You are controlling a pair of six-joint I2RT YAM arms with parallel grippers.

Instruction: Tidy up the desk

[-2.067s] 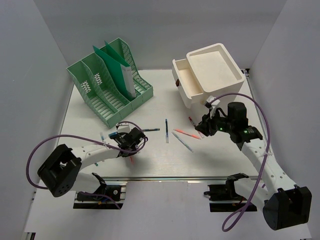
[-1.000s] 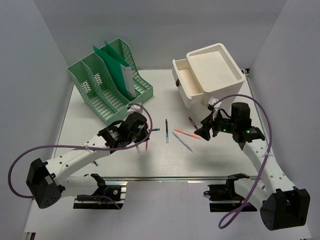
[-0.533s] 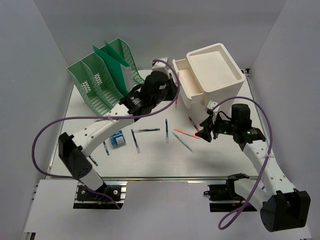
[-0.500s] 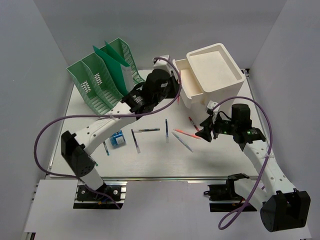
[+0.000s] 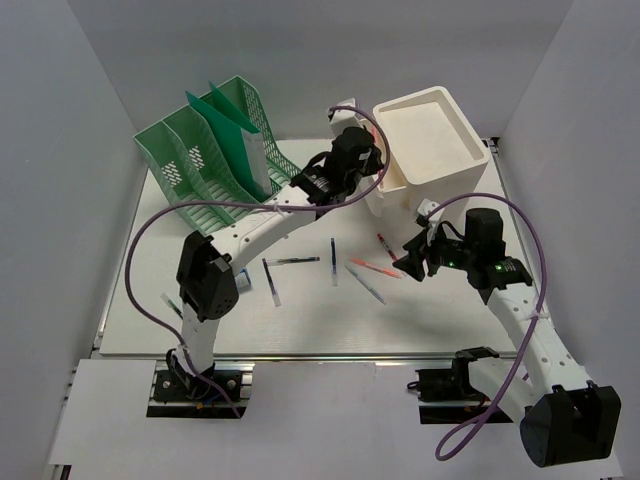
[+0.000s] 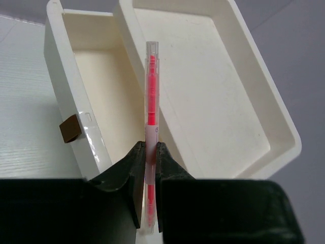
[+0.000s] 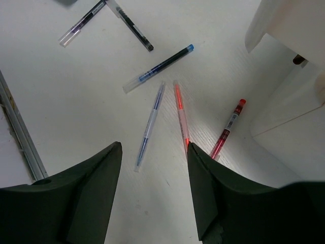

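The robot's left gripper needs to move outward and slightly lower next, along the open drawer toward its far end, because it still holds the pink pen that should drop into the drawer.
The white desk (image 5: 140,270) holds several loose pens. My left gripper (image 5: 367,160) is shut on a pink pen (image 6: 151,86) and holds it over the open drawer (image 6: 96,61) of the white drawer box (image 5: 430,125). The pen points along the edge between the drawer and the box top (image 6: 203,86). My right gripper (image 5: 408,262) is open and empty, hovering over the pens. In the right wrist view it (image 7: 155,152) is above a blue pen (image 7: 150,124) and a clear red pen (image 7: 181,114), with a red pen (image 7: 227,128) beside the box.
A green file rack (image 5: 215,165) with a green folder stands at the back left. More pens lie mid-desk: a dark blue one (image 5: 333,261), a black one (image 5: 293,261), a clear one (image 5: 271,283). The metal rail (image 5: 330,355) runs along the near edge.
My left arm has swung from the near left of the desk up to the open drawer, carrying the pink pen. My right gripper has stayed open, almost still, over the pens.
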